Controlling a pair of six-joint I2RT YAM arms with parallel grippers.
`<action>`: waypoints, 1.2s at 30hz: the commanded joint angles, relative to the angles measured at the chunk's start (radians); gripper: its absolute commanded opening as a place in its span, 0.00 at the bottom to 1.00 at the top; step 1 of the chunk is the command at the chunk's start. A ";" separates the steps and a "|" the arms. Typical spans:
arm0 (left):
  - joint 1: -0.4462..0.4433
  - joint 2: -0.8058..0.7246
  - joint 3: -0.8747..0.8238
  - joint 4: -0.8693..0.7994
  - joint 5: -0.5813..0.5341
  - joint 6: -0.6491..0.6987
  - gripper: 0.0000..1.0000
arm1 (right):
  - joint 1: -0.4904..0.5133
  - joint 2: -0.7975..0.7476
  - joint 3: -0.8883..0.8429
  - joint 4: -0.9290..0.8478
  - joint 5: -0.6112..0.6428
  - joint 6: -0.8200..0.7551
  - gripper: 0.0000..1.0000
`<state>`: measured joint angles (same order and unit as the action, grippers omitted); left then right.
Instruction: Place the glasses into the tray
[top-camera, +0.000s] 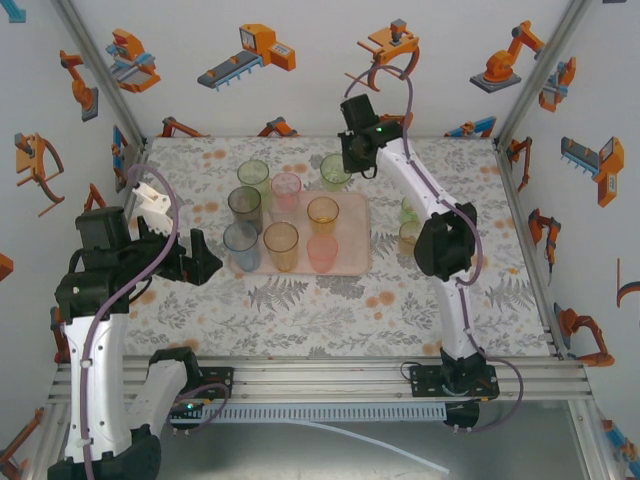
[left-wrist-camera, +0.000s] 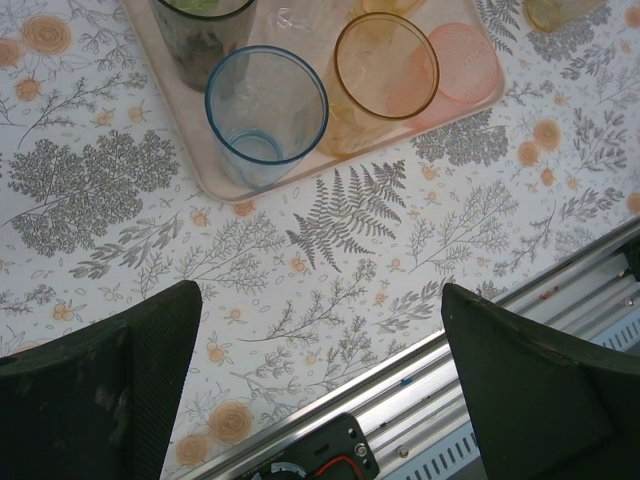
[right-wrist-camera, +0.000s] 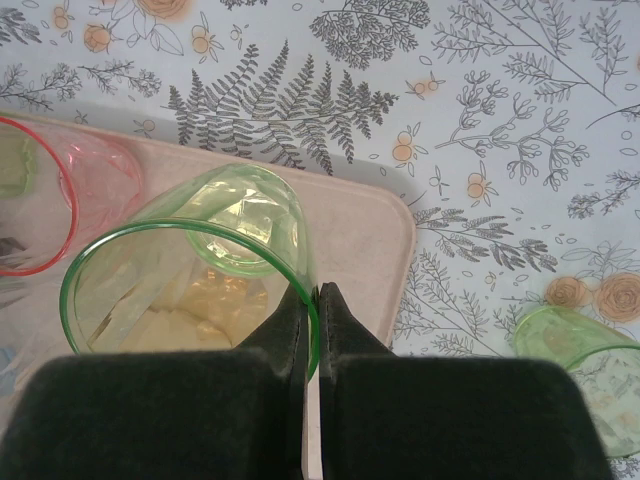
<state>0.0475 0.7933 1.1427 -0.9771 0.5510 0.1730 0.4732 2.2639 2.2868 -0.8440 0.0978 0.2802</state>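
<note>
The robot's right gripper will next move toward the pink glass (right-wrist-camera: 60, 200) and go down to let go of the green glass's rim, because the bare tray beside that pink glass is below the gripper.
The pale pink tray (top-camera: 357, 235) lies mid-table and holds several glasses: grey (top-camera: 244, 205), pink (top-camera: 286, 188), orange (top-camera: 322, 212), blue (top-camera: 241, 245), amber (top-camera: 281, 243) and a second pink one (top-camera: 322, 252). My right gripper (right-wrist-camera: 317, 300) is shut on the rim of a green glass (right-wrist-camera: 190, 290), which hangs over the tray's (right-wrist-camera: 370, 230) far right corner, beside the pink glass (right-wrist-camera: 60, 200). My left gripper (left-wrist-camera: 320, 300) stands open and empty above the table, short of the blue glass (left-wrist-camera: 265, 110). In the top view it sits left of the tray (top-camera: 208, 258).
Another green glass (top-camera: 253, 175) stands at the tray's back left corner. To the right of the tray, a green glass (top-camera: 408, 208) and an amber one (top-camera: 410, 238) stand on the floral table, partly behind my right arm. The metal rail (left-wrist-camera: 480, 340) runs along the near edge.
</note>
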 joint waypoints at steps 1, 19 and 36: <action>0.006 -0.009 -0.009 0.017 0.027 -0.010 0.97 | 0.013 0.019 0.052 0.033 0.024 0.005 0.02; 0.010 -0.009 -0.019 0.020 0.026 -0.007 0.97 | 0.047 0.129 0.133 0.019 0.006 0.006 0.03; 0.011 -0.009 -0.030 0.026 0.033 -0.006 0.97 | 0.055 0.196 0.188 -0.001 -0.006 0.011 0.04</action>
<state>0.0532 0.7921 1.1267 -0.9627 0.5518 0.1730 0.5190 2.4390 2.4321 -0.8333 0.0952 0.2802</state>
